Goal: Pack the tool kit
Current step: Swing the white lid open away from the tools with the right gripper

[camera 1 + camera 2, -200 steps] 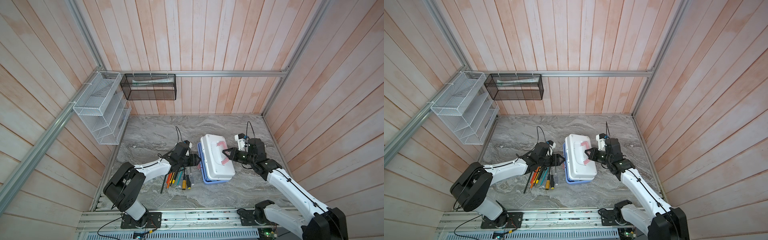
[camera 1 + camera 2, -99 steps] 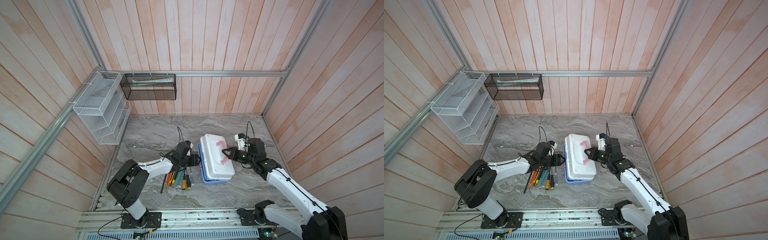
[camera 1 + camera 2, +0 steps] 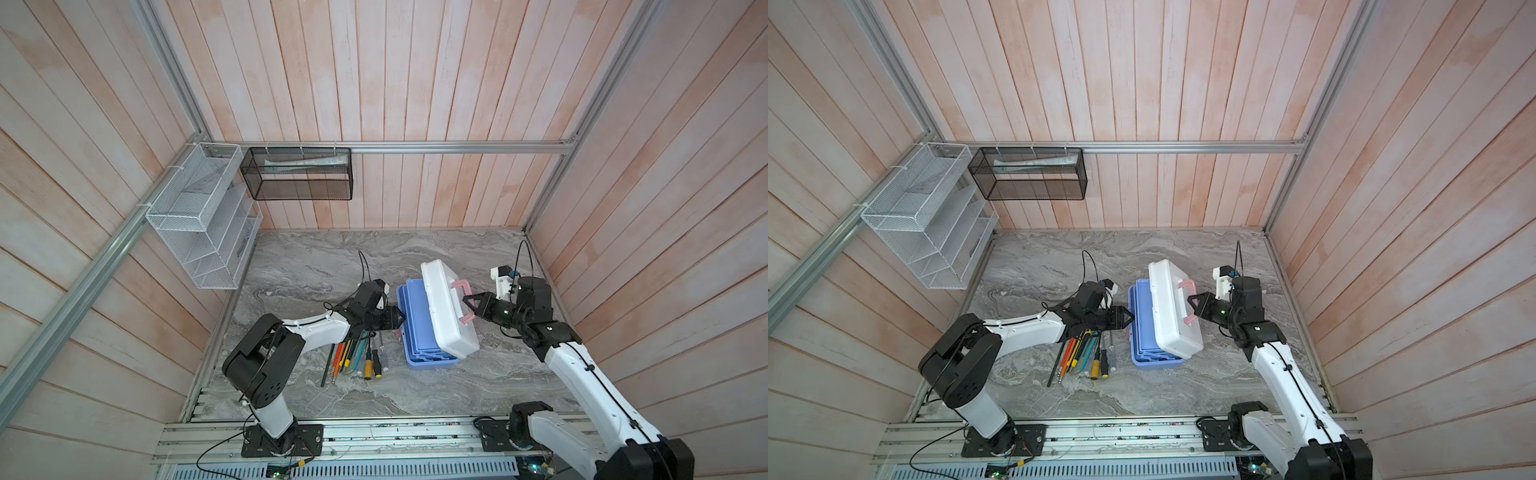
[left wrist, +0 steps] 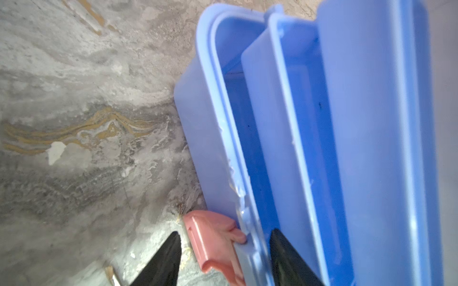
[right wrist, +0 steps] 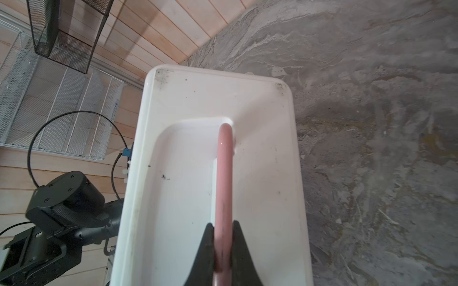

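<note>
My right gripper has the lid's pink handle (image 5: 224, 173), the lid still over the stepped trays, and should next move away over bare marble beside the base and release it.
The tool kit's white lid (image 3: 446, 309) (image 3: 1173, 307) stands tilted up over its light blue base (image 3: 415, 320) (image 3: 1142, 328), and stepped blue trays (image 4: 285, 123) show under it. My right gripper (image 3: 467, 302) (image 5: 223, 222) is shut on the lid's pink handle (image 5: 224, 173). My left gripper (image 3: 400, 319) (image 4: 225, 231) is open astride the base's left rim (image 4: 223, 111): one finger is outside by the pink latch (image 4: 210, 237), the other inside. Screwdrivers and other tools (image 3: 361, 357) lie in a row on the table under the left forearm.
A white wire basket (image 3: 199, 216) hangs on the left wall. A black mesh basket (image 3: 297, 174) hangs on the back wall. Wooden walls close the marble table (image 3: 415, 390) on three sides. The arm bases stand along the front rail.
The lid has tipped up to the right, uncovering more of the blue trays. My left gripper has moved right to the base's rim, and its jaws have narrowed slightly.
</note>
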You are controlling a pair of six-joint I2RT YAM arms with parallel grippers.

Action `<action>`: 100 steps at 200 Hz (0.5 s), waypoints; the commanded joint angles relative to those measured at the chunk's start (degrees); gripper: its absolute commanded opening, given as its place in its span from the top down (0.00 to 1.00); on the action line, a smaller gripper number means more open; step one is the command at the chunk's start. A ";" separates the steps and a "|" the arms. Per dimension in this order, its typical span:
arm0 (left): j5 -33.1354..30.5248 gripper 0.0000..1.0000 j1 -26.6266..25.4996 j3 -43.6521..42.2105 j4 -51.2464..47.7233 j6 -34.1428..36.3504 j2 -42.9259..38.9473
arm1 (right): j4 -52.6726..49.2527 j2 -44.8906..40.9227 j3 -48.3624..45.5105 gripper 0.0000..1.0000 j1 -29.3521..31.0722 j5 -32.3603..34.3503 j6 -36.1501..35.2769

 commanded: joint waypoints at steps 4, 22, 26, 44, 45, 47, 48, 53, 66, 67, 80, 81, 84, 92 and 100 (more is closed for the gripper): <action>-2.33 0.41 1.14 0.10 -4.49 1.93 2.13 | -3.47 -1.28 1.14 0.99 -3.42 2.51 -5.89; -1.51 0.42 1.15 0.13 -3.81 1.60 2.33 | -4.60 -1.42 0.57 0.98 -4.62 3.69 -6.92; -1.35 0.42 1.11 0.15 -3.74 1.50 2.38 | -4.77 -1.55 0.50 0.99 -5.04 3.86 -7.03; -0.47 0.42 1.20 0.26 -3.23 1.23 2.98 | -5.57 -1.91 0.16 0.96 -6.18 4.95 -7.69; -0.49 0.42 1.17 0.27 -3.27 1.23 3.09 | -5.60 -1.95 0.16 0.96 -6.26 5.01 -7.72; -0.40 0.42 1.16 0.28 -3.29 1.22 3.18 | -5.66 -1.99 0.09 0.94 -6.37 5.09 -7.80; -0.37 0.43 1.16 0.28 -3.29 1.22 3.19 | -5.69 -2.04 0.09 0.94 -6.45 5.13 -7.82; -0.14 0.43 1.15 0.35 -3.30 1.22 3.44 | -5.86 -2.10 -0.09 0.91 -6.72 5.50 -7.98; 0.25 0.43 1.10 0.59 -3.30 1.22 3.95 | -6.30 -2.39 -0.32 0.90 -7.44 6.00 -8.32; 0.31 0.43 1.13 0.57 -3.25 1.22 3.97 | -6.36 -2.37 -0.30 0.90 -7.55 6.02 -8.43; 0.60 0.43 1.15 0.55 -3.12 1.22 4.16 | -7.21 -2.59 -0.12 0.86 -8.39 6.34 -8.83; 0.61 0.43 1.15 0.55 -3.08 1.22 4.16 | -7.30 -2.60 -0.11 0.86 -8.38 6.41 -8.94; 0.69 0.44 1.15 0.56 -3.00 1.22 4.21 | -7.49 -2.55 0.02 0.84 -8.50 6.48 -9.17; 0.84 0.44 1.15 0.45 -2.74 1.22 4.08 | -8.00 -2.65 0.33 0.81 -8.87 6.94 -9.64; 1.17 0.44 1.15 0.11 -1.99 1.35 3.91 | -8.57 -2.86 0.66 0.77 -9.13 7.98 -10.05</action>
